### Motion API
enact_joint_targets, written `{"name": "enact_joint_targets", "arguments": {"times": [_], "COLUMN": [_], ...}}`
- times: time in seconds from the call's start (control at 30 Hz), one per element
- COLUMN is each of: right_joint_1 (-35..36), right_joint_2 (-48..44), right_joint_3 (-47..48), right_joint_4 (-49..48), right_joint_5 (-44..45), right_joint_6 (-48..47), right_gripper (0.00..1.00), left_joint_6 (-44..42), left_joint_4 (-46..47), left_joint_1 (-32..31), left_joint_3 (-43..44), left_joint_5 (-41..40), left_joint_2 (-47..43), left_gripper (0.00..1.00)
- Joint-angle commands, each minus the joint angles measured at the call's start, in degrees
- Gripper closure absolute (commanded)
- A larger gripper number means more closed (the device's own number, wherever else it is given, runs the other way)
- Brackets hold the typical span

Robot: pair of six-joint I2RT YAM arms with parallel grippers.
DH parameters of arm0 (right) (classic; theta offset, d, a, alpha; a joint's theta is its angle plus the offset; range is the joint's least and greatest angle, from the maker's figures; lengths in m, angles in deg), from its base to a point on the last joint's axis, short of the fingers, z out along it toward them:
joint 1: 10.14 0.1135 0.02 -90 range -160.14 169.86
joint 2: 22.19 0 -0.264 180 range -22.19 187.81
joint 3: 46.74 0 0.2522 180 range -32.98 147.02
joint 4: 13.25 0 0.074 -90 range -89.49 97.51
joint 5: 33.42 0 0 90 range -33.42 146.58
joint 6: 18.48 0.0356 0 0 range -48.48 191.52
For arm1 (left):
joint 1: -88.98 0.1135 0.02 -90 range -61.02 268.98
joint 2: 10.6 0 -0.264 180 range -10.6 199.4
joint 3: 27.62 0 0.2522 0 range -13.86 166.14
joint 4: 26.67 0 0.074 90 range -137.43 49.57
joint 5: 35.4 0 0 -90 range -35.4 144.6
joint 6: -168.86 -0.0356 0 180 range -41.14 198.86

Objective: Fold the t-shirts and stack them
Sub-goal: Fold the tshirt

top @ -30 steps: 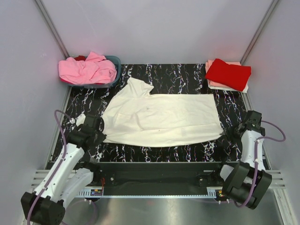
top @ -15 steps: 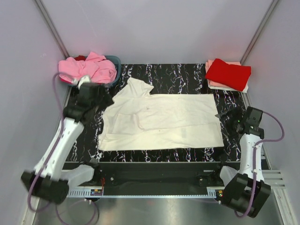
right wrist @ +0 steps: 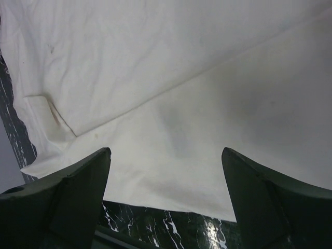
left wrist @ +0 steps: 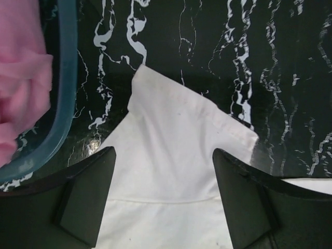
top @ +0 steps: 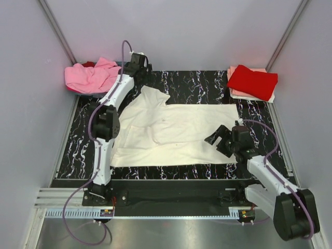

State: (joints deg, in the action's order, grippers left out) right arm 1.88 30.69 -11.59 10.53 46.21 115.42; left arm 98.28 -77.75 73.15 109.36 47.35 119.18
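Observation:
The open left gripper lowers next until its fingers straddle the sleeve's edge by the basket (top: 140,94) (left wrist: 128,115) below it, where bare table shows alongside.
A cream-white t-shirt (top: 176,132) lies spread flat on the black marbled table (top: 202,83), one sleeve (left wrist: 181,119) pointing to the back left. My left gripper (top: 141,65) hangs open above that sleeve, next to the basket; in its wrist view the left gripper (left wrist: 163,153) has only cloth below the gap. My right gripper (top: 218,142) hovers open over the shirt's near right part, and both its fingertips are over the cloth, in from the near hem, with nothing held. A pink t-shirt (top: 93,78) fills the basket. A folded red t-shirt (top: 252,82) tops a pale peach one (top: 232,72) at the back right.
The blue-grey basket's rim (left wrist: 69,62) curves just left of the sleeve, holding the pink t-shirt (left wrist: 21,78). Grey walls close in the table on three sides. Bare marbled table (top: 85,150) shows left of the shirt.
Both grippers have opened and let go of the cream-white shirt. The left arm swung from the near left to the back, over the sleeve. The right gripper moved left, onto the shirt's near right part.

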Motion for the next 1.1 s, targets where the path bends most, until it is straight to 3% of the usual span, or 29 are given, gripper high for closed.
{"name": "enact_joint_targets", "arguments": {"times": [0.0,0.23,0.37,0.6,0.87,1.0,1.07], "right_joint_1": [0.65,0.65,0.73,0.73,0.73,0.73,0.73], "right_joint_2": [4.85,9.87,12.67,13.91,15.14,15.41,15.85], "right_joint_3": [3.22,4.89,5.95,6.56,7.27,7.44,7.7], "right_joint_4": [-9.23,-9.41,-8.97,-9.05,-8.79,-8.88,-8.62], "right_joint_5": [3.17,3.34,3.6,3.34,3.25,3.25,3.16], "right_joint_6": [-0.92,-0.83,-0.66,-0.57,-0.48,-0.57,-0.57], "right_gripper": [0.06,0.07,0.08,0.09,0.08,0.08,0.09], "left_joint_6": [-3.77,-0.53,0.0,2.02,2.82,2.73,2.99], "left_joint_4": [-3.11,-2.15,-1.26,-1.09,2.43,3.13,3.22], "left_joint_1": [0.19,2.83,3.18,3.27,3.18,3.18,3.27], "left_joint_3": [8.52,10.46,11.69,12.05,7.21,6.68,6.42], "left_joint_5": [0.57,2.23,6.88,12.43,14.71,14.63,14.63], "left_joint_2": [5.12,12.87,15.93,19.63,19.02,18.76,18.76], "left_gripper": [0.18,0.16,0.11,0.12,0.34,0.52,0.55]}}
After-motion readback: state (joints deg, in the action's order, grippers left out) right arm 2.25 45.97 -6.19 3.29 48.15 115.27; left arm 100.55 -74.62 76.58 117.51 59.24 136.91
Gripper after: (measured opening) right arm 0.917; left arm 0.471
